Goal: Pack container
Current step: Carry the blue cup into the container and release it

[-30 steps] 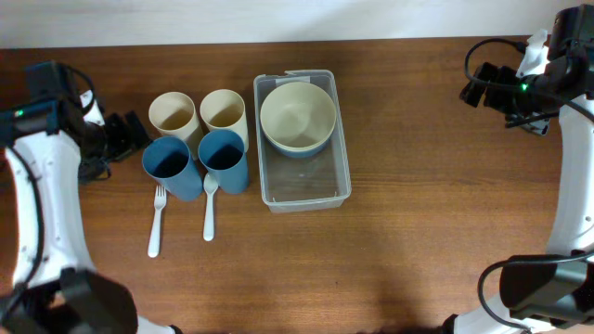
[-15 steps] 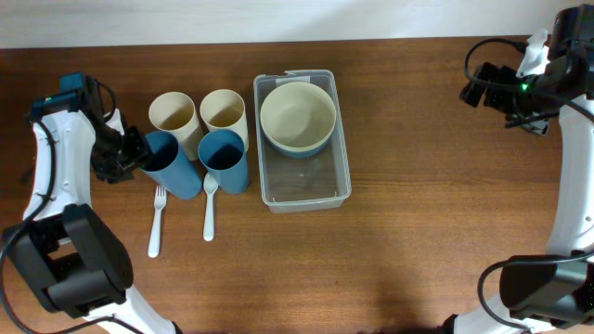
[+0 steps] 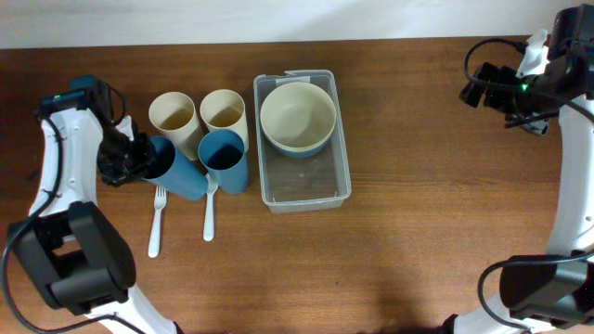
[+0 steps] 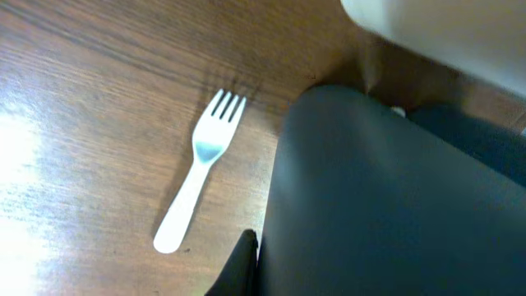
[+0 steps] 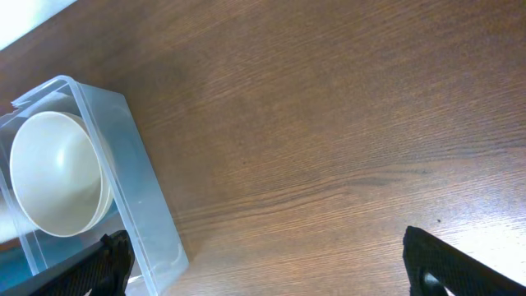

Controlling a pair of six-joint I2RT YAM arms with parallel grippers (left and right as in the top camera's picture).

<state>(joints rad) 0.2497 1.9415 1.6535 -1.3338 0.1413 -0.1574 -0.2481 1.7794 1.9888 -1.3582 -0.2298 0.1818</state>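
I will raise my left gripper next, move the blue cup point(image 3: 181, 173) to the right in the overhead view and lower it into the empty near half of the container.
The clear container point(image 3: 303, 192) lies at mid-table and shows again in the right wrist view as the container point(image 5: 141, 191). A cream bowl point(image 3: 297, 115) sits in its far half, nested in a blue one. My left gripper point(image 3: 139, 160) is shut on the rim of the left blue cup point(image 3: 181, 173), which leans toward it. In the left wrist view this blue cup point(image 4: 394, 197) fills the right side, with one dark finger point(image 4: 243, 270) against its wall. My right gripper point(image 3: 490, 88) hovers open at the far right, away from everything; in its wrist view the right gripper point(image 5: 271, 267) holds nothing.
A second blue cup point(image 3: 224, 160) and two cream cups point(image 3: 173, 115) point(image 3: 223, 110) stand close together left of the container. A white fork and a white spoon lie in front of the cups; the fork point(image 4: 197, 182) is beside the held cup.
My left arm has swung in to the left blue cup and its jaws have closed on the rim. The cup now leans left. The right arm has not moved.
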